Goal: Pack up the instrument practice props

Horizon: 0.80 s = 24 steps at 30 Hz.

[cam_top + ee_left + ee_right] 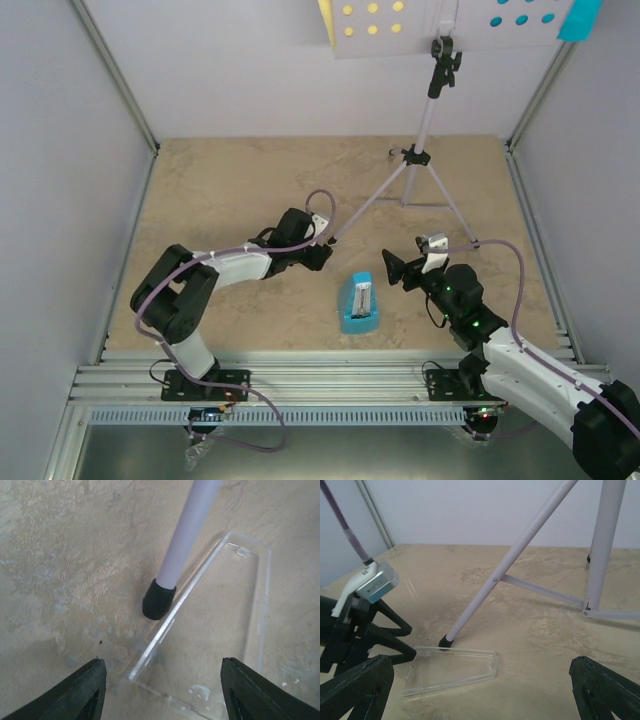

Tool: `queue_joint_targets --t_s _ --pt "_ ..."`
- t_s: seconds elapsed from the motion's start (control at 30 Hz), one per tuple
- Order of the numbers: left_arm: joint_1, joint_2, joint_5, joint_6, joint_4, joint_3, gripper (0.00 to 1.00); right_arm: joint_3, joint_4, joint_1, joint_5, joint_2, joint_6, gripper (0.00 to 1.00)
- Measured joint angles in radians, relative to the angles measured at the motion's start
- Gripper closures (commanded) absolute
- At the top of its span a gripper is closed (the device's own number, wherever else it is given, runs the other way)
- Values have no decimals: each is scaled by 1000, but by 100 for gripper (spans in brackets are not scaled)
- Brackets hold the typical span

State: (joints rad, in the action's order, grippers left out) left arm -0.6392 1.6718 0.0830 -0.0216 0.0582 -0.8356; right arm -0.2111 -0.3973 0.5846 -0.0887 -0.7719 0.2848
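Observation:
My left gripper lowers its fingers astride the long edge of the clear cover (210, 625) by the stand's black foot next, then closes on that edge.
The pale lilac music stand (432, 110) stands at the back on its tripod. Its holed desk (440, 25) carries a yellow sheet (326, 20) at the left and a cyan sheet (580, 18) at the right. The blue metronome (360, 305) stands mid-table between the arms. My left gripper (328, 250) is open just short of the black foot (157, 600) of the stand's near-left leg. A clear plastic trapezoid cover (210, 625) lies flat beside that foot. My right gripper (393, 268) is open wide, faces the same cover (450, 667), and holds nothing.
Grey walls with metal posts close in the left, right and back of the beige table (220, 190). The other tripod legs (600, 555) and braces stand ahead of the right gripper. The left arm's fingers (395, 630) show at the left of the right wrist view.

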Motion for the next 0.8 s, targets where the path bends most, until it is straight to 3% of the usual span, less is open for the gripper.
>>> queue_joint_targets --t_s 0.47,0.8 --pt "23 159 63 7 -40 -104 45 0 -14 0 29 11 0 2" --pt "23 163 102 10 -38 -94 64 0 -18 0 36 7 0 2"
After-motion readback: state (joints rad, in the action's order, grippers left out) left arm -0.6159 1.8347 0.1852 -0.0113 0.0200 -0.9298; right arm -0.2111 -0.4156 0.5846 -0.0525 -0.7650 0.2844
